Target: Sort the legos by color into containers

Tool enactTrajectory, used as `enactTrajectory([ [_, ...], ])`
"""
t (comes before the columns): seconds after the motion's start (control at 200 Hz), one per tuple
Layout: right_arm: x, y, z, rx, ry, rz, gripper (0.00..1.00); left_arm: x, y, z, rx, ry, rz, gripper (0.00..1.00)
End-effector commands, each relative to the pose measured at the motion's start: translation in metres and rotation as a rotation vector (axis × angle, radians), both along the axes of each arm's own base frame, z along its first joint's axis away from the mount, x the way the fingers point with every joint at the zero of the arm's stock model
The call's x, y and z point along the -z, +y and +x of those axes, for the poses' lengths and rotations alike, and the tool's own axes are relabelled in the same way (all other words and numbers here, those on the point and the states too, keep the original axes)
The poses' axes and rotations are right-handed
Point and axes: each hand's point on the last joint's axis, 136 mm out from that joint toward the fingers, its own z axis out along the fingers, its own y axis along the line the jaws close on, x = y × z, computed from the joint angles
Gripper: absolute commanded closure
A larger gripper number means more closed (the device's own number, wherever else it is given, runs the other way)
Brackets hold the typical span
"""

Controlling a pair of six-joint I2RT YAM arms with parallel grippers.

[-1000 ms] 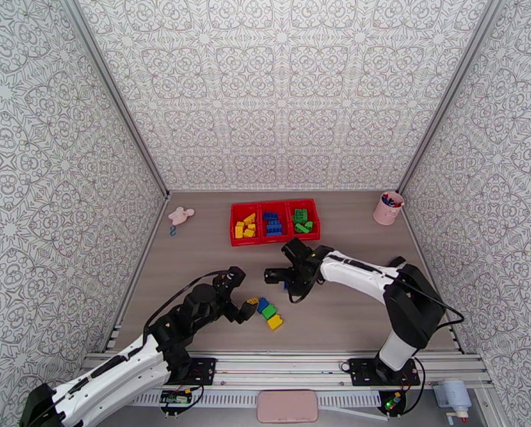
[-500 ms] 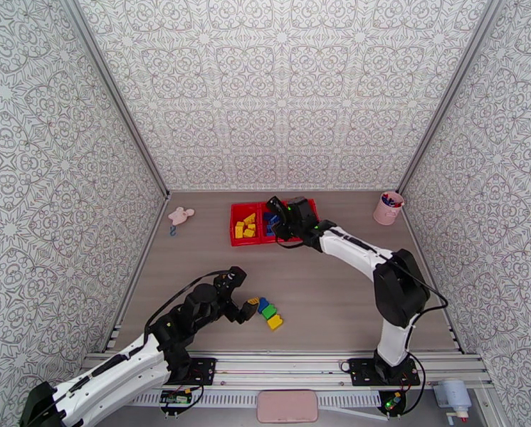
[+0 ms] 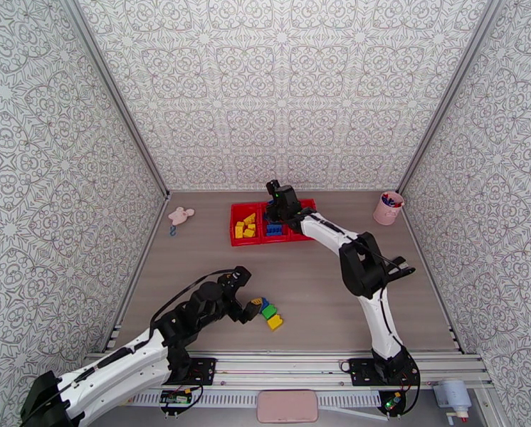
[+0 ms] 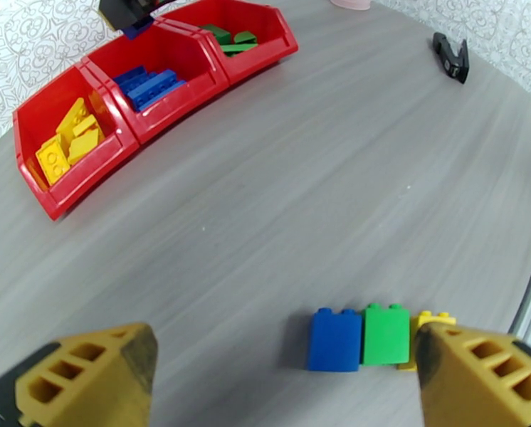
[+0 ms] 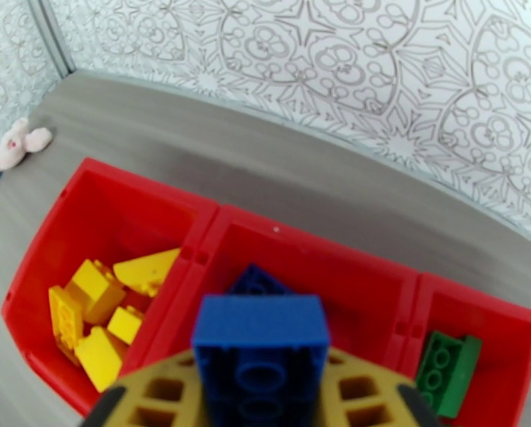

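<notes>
The middle section of the red tray is just below, so my right gripper should next lower the blue lego into that section and then let go of it.
The red tray [image 3: 234, 225] of containers lies at the back of the table, with yellow legos [image 3: 246, 227] in its left compartment, blue ones [image 3: 272, 228] in the middle and green ones [image 5: 447, 364] on the right. My right gripper [image 3: 275, 198] hovers over the middle compartment, shut on a blue lego [image 5: 260, 343]. A blue lego [image 4: 334, 339], a green lego [image 4: 386, 334] and a yellow lego [image 4: 430, 320] stand in a row on the table near the front. My left gripper [image 4: 280, 378] is open just left of that row.
A pink mouse toy [image 3: 181, 215] lies at the back left, with a small blue clip [image 3: 173, 230] next to it. A pink cup with pens [image 3: 388, 207] stands at the back right. The right arm [image 3: 365, 268] stretches over the table's right half.
My right gripper has carried the blue lego from mid-table back to above the tray's middle compartment. My left gripper edged slightly closer to the row of three legos.
</notes>
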Motion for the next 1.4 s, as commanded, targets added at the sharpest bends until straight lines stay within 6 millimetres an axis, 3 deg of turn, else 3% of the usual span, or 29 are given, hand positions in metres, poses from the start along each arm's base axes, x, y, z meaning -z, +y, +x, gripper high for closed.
enactTrajectory([
  [0.0,0.006,0.000,0.007,0.027,0.029,0.006,0.95,-0.019,-0.007,0.008,-0.028,-0.025,-0.046,0.00],
  [0.205,0.019,0.001,0.010,0.031,0.058,0.007,0.88,-0.016,-0.007,0.009,-0.059,0.000,-0.044,0.00],
  [0.44,0.011,-0.002,0.009,0.035,0.071,0.032,0.75,-0.015,-0.003,0.010,-0.096,0.026,-0.046,0.00],
  [0.5,0.007,-0.003,0.008,0.037,0.068,0.029,0.69,-0.015,-0.002,0.010,-0.100,0.032,-0.041,0.00],
  [0.66,-0.007,-0.009,0.003,0.038,0.048,0.026,0.36,-0.015,0.004,0.014,-0.152,0.059,-0.018,0.00],
  [0.78,-0.024,-0.012,-0.007,0.002,0.018,0.027,0.24,-0.010,0.011,0.018,-0.210,0.118,0.022,0.00],
  [0.98,-0.042,-0.029,-0.049,-0.057,-0.021,0.053,0.04,0.006,0.004,0.015,-0.201,0.260,0.122,0.00],
  [1.14,-0.051,-0.050,-0.091,-0.104,-0.028,0.072,0.02,0.024,-0.008,0.013,-0.171,0.369,0.167,0.01],
  [1.396,-0.054,-0.080,-0.159,-0.193,-0.005,0.031,0.02,0.057,-0.012,0.004,-0.143,0.616,0.197,0.10],
])
